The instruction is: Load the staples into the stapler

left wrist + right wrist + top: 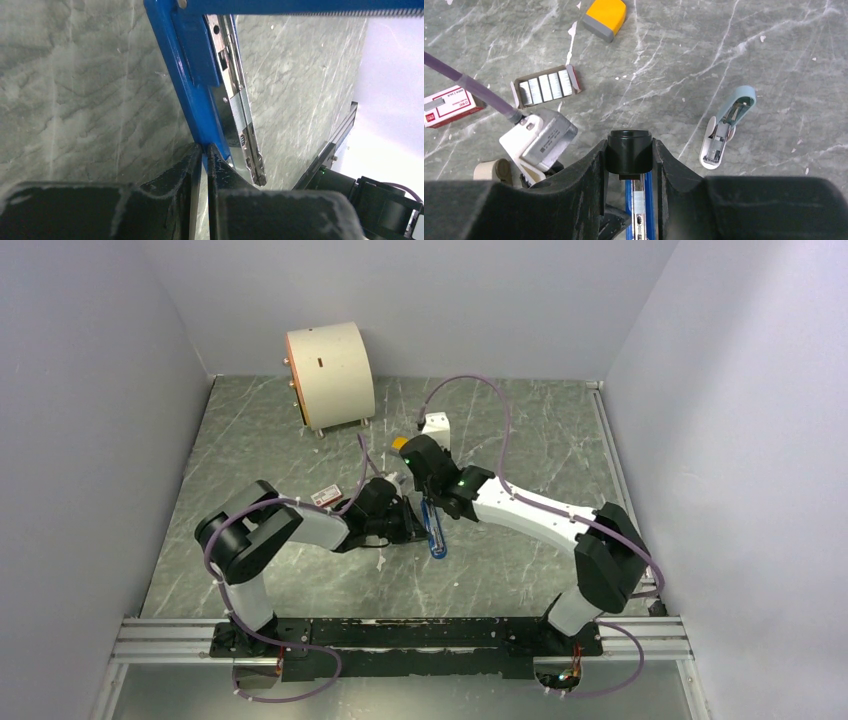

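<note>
The robot will next swing its right gripper back and down, bring the black end over the metal channel (pixel 436 530) (pixel 638 220) and let go of it, because staples are inside the open stapler.
The blue stapler (pixel 436 536) is held off the table between both arms, hinged open. In the right wrist view my right gripper (pixel 629 150) is shut on the stapler's black end (pixel 628 149), with the blue rails and metal channel (pixel 638 220) running away below. A short silvery strip of staples (pixel 638 199) lies in that channel. In the left wrist view my left gripper (pixel 205 150) is pinched shut on the stapler's blue side wall (pixel 192 85), beside the bare metal channel (pixel 235 100).
On the table lie an open cardboard tray of staple strips (pixel 546 86), a red-and-white box (pixel 449 106), an orange-and-grey block (pixel 606 17) and a small pale-blue stapler (pixel 726 127). A white drum (pixel 330 372) stands at the back left.
</note>
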### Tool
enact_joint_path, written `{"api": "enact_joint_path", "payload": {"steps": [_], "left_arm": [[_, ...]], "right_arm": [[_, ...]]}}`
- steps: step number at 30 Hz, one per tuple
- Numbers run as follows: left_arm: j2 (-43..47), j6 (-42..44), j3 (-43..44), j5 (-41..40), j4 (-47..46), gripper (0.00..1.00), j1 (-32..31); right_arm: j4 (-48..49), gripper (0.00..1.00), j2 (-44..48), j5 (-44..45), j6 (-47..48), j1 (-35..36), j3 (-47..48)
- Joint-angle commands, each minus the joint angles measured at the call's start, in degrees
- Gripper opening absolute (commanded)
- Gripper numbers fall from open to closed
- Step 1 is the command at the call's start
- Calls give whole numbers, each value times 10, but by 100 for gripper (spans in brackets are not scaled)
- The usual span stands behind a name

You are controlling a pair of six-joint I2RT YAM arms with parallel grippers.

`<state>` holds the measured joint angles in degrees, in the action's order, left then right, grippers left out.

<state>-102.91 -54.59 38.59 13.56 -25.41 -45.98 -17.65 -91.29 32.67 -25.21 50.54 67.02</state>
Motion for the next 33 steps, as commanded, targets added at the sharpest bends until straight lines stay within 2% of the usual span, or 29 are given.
{"api": "enact_joint_path", "payload": {"steps": [1,8,13,18,33], "left_arm": [[-62,34,-14,-92,132,14,-5],[-68,43,0,-97,152,14,-5],[-75,47,4,-93,151,14,-5],[-85,45,0,-85,142,14,-5],[-100,48,9,-99,154,13,-5]], "right_arm": [[9,25,22,-26,-55,14,-34],[0,25,26,-26,-36,29,-55],[19,25,42,-23,-39,37,-87],[81,24,88,-18,-27,47,-143],[116,24,108,-9,-50,57,-211]]}}
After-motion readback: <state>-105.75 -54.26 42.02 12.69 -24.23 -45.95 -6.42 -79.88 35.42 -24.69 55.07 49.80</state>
